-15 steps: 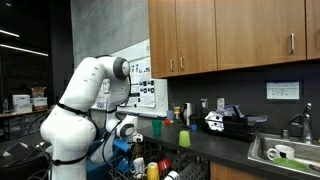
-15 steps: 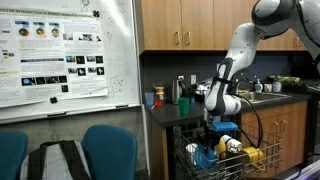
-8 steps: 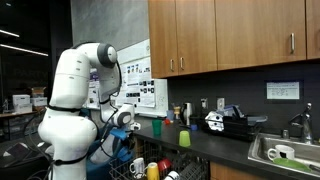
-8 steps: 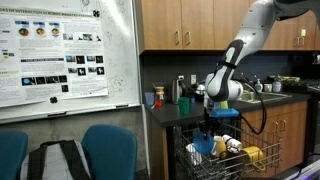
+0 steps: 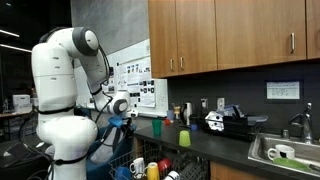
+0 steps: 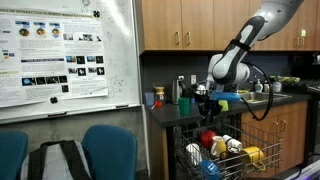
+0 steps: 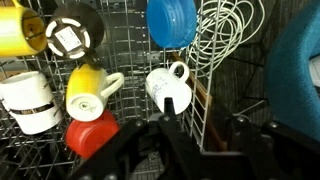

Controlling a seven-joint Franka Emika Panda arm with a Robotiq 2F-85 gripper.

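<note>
The white mug [image 7: 168, 88] rests in the rack clear of my fingers, so I will open my gripper at this height next and then lower it toward the wire dish rack [image 7: 128, 92].
My gripper [image 7: 202, 112] hangs over a wire dish rack [image 7: 130, 50], its dark fingers partly apart. Between them I see rack wires, a brown stick [image 7: 203, 102] and part of a white mug below; nothing is held. Nearest below is a white mug [image 7: 168, 88], with a yellow mug [image 7: 88, 90], a red cup [image 7: 90, 135] and a blue cup [image 7: 172, 22] around it. In both exterior views the gripper [image 6: 207, 98] [image 5: 120, 108] is above the rack [image 6: 262, 160]. A blue piece [image 6: 229, 96] sits beside it.
Teal chairs [image 6: 105, 150] stand beside the rack under a whiteboard with posters [image 6: 65, 60]. The dark counter [image 5: 215, 145] carries a green cup [image 5: 184, 137] and appliances, with a sink [image 5: 285, 152] at its end. Wooden cabinets [image 5: 220, 35] hang overhead.
The arm has lifted and the gripper has risen from just above the rack to counter height. The blue piece beside it rose along with it. The fingers' spacing looks unchanged.
</note>
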